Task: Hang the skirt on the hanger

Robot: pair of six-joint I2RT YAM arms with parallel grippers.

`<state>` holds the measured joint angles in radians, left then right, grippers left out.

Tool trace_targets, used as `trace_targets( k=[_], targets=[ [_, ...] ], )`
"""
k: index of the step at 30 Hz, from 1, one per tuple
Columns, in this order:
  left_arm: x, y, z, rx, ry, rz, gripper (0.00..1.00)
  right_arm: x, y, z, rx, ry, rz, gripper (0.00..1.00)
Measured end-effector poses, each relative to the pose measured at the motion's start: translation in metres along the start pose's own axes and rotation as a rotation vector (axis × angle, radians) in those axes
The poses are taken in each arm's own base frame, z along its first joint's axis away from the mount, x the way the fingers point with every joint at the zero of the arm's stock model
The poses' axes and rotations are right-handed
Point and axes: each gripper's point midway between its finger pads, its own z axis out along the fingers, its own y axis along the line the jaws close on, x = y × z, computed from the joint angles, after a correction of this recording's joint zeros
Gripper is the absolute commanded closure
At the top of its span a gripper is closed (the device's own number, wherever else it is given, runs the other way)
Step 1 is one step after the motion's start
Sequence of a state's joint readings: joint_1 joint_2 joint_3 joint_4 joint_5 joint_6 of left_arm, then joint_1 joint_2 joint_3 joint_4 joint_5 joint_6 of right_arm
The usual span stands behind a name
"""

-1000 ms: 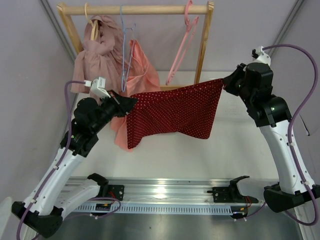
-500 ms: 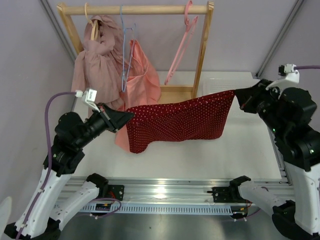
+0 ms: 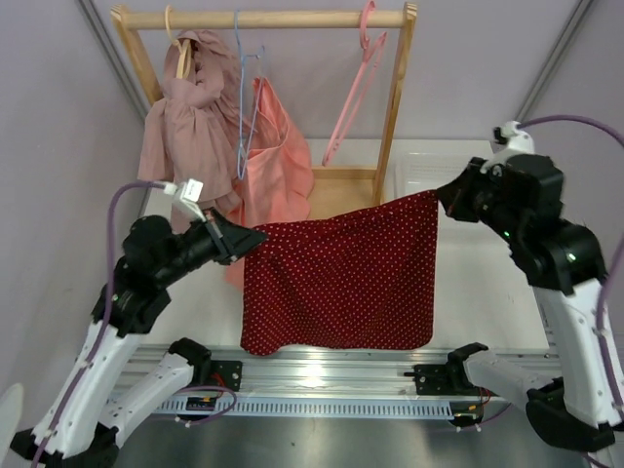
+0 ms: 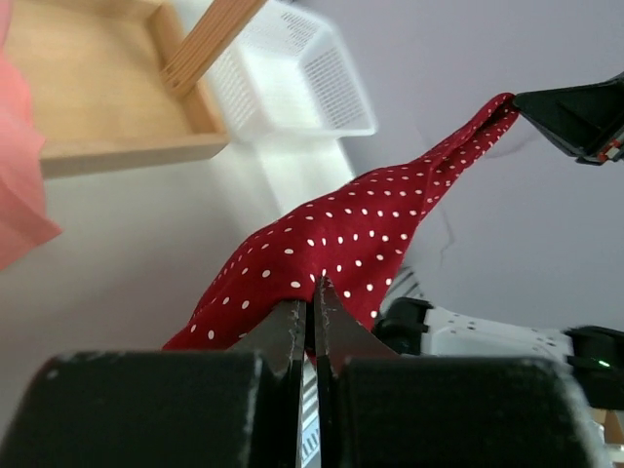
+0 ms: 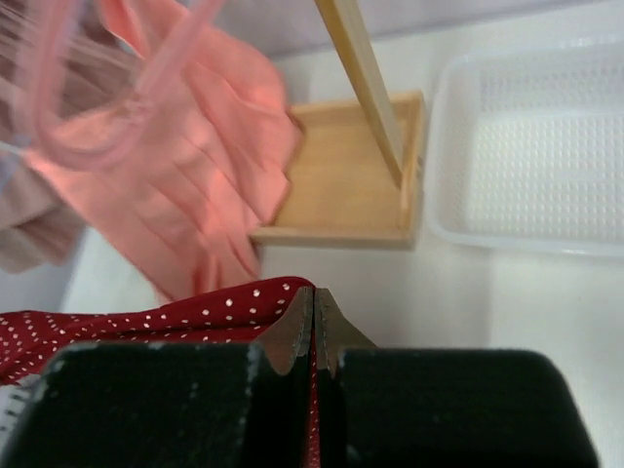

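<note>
I should move my left gripper down and outward next, onto the tabletop by the salmon-pink garment, and let go of its skirt corner, because the cloth hangs stretched for laying flat.
The skirt, dark red with tiny white dots, hangs stretched in the air between my two grippers, its lower edge down near the rail. My left gripper is shut on its left top corner; the cloth shows pinched between the fingertips in the left wrist view. My right gripper is shut on its right top corner, also seen as cloth in the right wrist view. The pink hanger hangs bare on the wooden rack's bar at the right, behind and above the skirt.
The wooden rack stands at the back with a dusty-pink garment, a light blue wire hanger and a salmon-pink garment. A white basket lies right of the rack's base tray.
Both grippers kept hold of the skirt. The arms shifted and the skirt swung from a raised, bunched band into a full hanging sheet reaching down towards the rail.
</note>
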<state>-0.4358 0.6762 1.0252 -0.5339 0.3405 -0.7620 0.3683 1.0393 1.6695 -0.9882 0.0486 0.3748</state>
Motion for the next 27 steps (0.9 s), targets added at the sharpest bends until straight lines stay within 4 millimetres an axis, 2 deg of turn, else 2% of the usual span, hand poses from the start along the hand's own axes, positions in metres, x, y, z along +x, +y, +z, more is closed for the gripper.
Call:
trace_targets(
  k=[3,4,7,9,12,17,20,23,27],
  targets=[
    [0.014,0.032,0.032,-0.071,0.061,-0.035,1.00,0.031,-0.020,0.046,0.071,0.101,-0.014,1.00],
    [0.019,0.045,0.045,-0.099,0.085,-0.050,1.00,0.044,-0.030,0.067,0.098,0.146,-0.013,1.00],
    [0.031,0.082,0.078,-0.168,0.138,-0.092,1.00,0.078,-0.058,0.112,0.167,0.248,-0.004,1.00],
    [0.038,0.107,0.096,-0.206,0.168,-0.128,1.00,0.095,-0.075,0.133,0.206,0.300,0.007,1.00],
    [0.037,0.130,0.114,-0.219,0.180,-0.164,1.00,0.102,-0.090,0.151,0.235,0.319,0.025,1.00],
    [0.022,0.139,0.125,-0.172,0.159,-0.182,1.00,0.091,-0.095,0.159,0.239,0.274,0.044,1.00],
    [0.017,0.141,0.128,-0.136,0.154,-0.188,1.00,0.093,-0.095,0.160,0.239,0.265,0.059,1.00],
    [0.024,0.143,0.128,-0.103,0.171,-0.191,1.00,0.110,-0.097,0.154,0.246,0.280,0.081,1.00],
    [0.059,0.155,0.118,-0.101,0.249,-0.233,1.00,0.156,-0.097,0.128,0.265,0.338,0.107,1.00]
  ],
)
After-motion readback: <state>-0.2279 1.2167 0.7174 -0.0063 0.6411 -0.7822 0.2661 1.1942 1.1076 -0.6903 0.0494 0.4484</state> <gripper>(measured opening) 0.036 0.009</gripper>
